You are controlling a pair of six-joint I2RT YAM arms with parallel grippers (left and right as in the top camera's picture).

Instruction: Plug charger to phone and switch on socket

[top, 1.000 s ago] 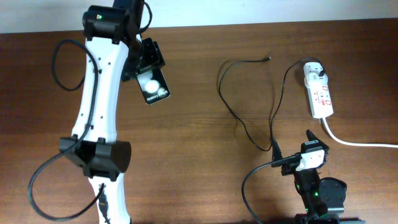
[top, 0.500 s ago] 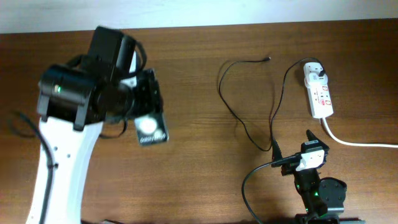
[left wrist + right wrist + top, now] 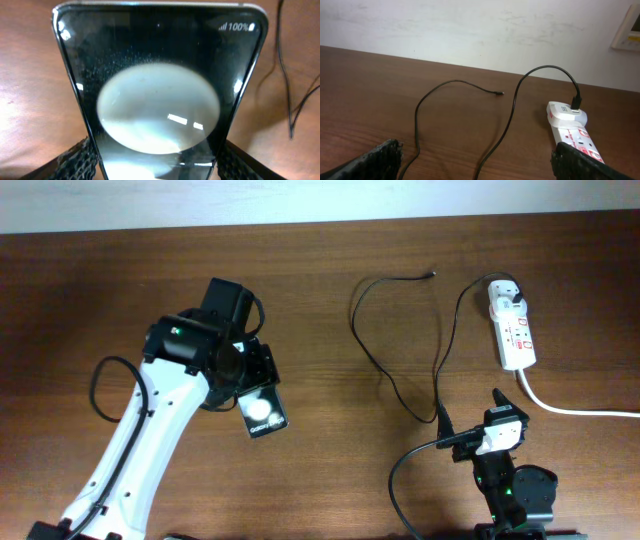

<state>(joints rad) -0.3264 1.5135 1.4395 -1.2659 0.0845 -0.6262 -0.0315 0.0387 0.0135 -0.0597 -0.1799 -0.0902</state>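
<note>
My right gripper swings left in the overhead view next and turns, onto the screen and back of the phone's loose end (image 3: 267, 425), which sticks out from the left gripper.
The phone (image 3: 262, 410), a black slab with white round patches, is held by my left gripper (image 3: 253, 385), which is shut on its sides left of the table's middle. In the left wrist view the phone (image 3: 160, 100) fills the frame between the fingers (image 3: 160, 167). The charger's black cable (image 3: 372, 360) loops across the table; its connector tip (image 3: 430, 275) lies free at the back and its white plug head (image 3: 510, 297) sits in the socket (image 3: 517, 338) at the right. My right gripper (image 3: 497, 420) is open and empty, in front of the socket.
The socket's thick white cord (image 3: 580, 410) runs off to the right edge. The right wrist view shows the connector tip (image 3: 501, 93), the plug head (image 3: 566, 112) and the socket (image 3: 580, 142) ahead, with a white wall behind the table.
My left arm has carried the phone from the back left toward the front and right. The right arm, cable and socket have not moved.
</note>
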